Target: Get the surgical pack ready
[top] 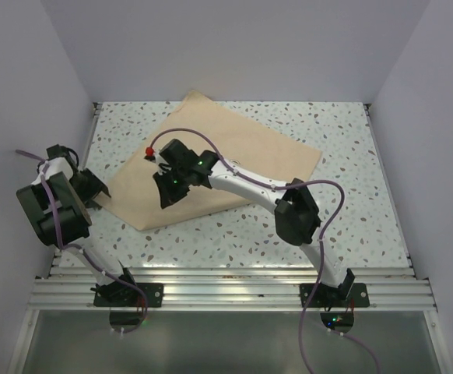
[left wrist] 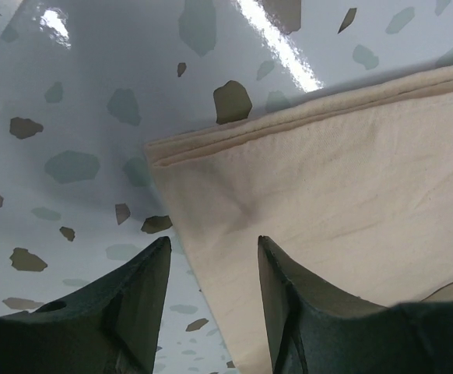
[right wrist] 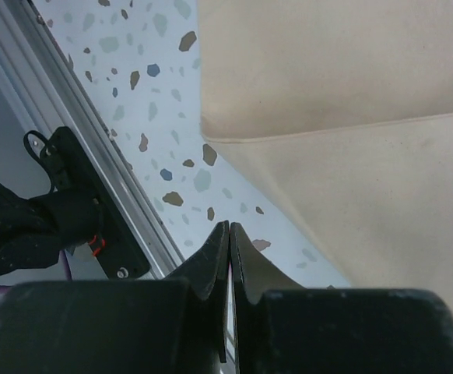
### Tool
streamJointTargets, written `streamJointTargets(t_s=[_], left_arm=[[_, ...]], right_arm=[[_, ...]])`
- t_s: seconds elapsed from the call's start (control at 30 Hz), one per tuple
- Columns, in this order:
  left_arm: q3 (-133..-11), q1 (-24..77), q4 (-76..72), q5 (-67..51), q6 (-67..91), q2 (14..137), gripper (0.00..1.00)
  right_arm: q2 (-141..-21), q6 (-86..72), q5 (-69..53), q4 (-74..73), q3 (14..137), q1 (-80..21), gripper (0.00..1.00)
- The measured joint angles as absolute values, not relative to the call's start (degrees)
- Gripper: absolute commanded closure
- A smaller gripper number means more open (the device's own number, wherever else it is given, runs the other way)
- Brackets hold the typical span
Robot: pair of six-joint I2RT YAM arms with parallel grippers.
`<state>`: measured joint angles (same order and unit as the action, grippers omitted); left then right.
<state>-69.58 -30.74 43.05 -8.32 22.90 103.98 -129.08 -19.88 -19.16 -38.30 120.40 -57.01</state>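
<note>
I will next lower my left gripper a little and close its fingers on the sheet's side edge (top: 103,204) (left wrist: 192,243) beside the doubled corner.
The surgical pack shows as a big tan sheet (top: 242,152) lying folded on the speckled table, with doubled layers at its left corner (left wrist: 328,171). My left gripper (top: 94,187) hovers at that corner and is open. In the left wrist view its jaws (left wrist: 212,241) straddle the sheet's side edge, one finger over the table and one over the sheet. My right gripper (top: 166,193) hangs above the sheet's near-left part and is shut on nothing. In the right wrist view its closed tips (right wrist: 230,224) point at bare table beside the sheet (right wrist: 328,78).
An aluminium rail (top: 226,284) runs along the near table edge and carries both arm bases. The left base bracket (right wrist: 75,206) shows in the right wrist view. White walls close in the table on three sides. A purple cable (top: 211,148) loops over the right arm.
</note>
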Motion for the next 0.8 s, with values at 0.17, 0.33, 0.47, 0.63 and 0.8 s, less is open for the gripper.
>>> streamJointTargets(t_s=[0.17,0.33,0.47,0.63,0.8], left_arm=[[-68.6,-30.7,42.0,-9.8,22.8,106.3,0.50],[-68.8,-30.9,41.9,-10.5,22.5,106.7,0.60],[-69.1,-31.1,42.1,-10.2,21.8,107.1,0.73],[-69.1,-31.1,42.0,-10.0,21.6,107.2,0.86],[-69.0,-31.1,41.8,-10.0,21.5,107.2,1.00]], right_arm=[[-129.3,-19.5,-18.6,-39.7,119.5,-57.5,0.98],[-129.5,-19.1,-18.5,-39.9,119.5,-58.1,0.98],[-130.7,-19.0,-18.5,-39.9,119.5,-58.3,0.98],[-132.6,-19.0,-17.4,-40.0,119.5,-58.5,0.99],[-134.5,-19.0,-16.1,-40.3,120.0,-58.5,1.00]])
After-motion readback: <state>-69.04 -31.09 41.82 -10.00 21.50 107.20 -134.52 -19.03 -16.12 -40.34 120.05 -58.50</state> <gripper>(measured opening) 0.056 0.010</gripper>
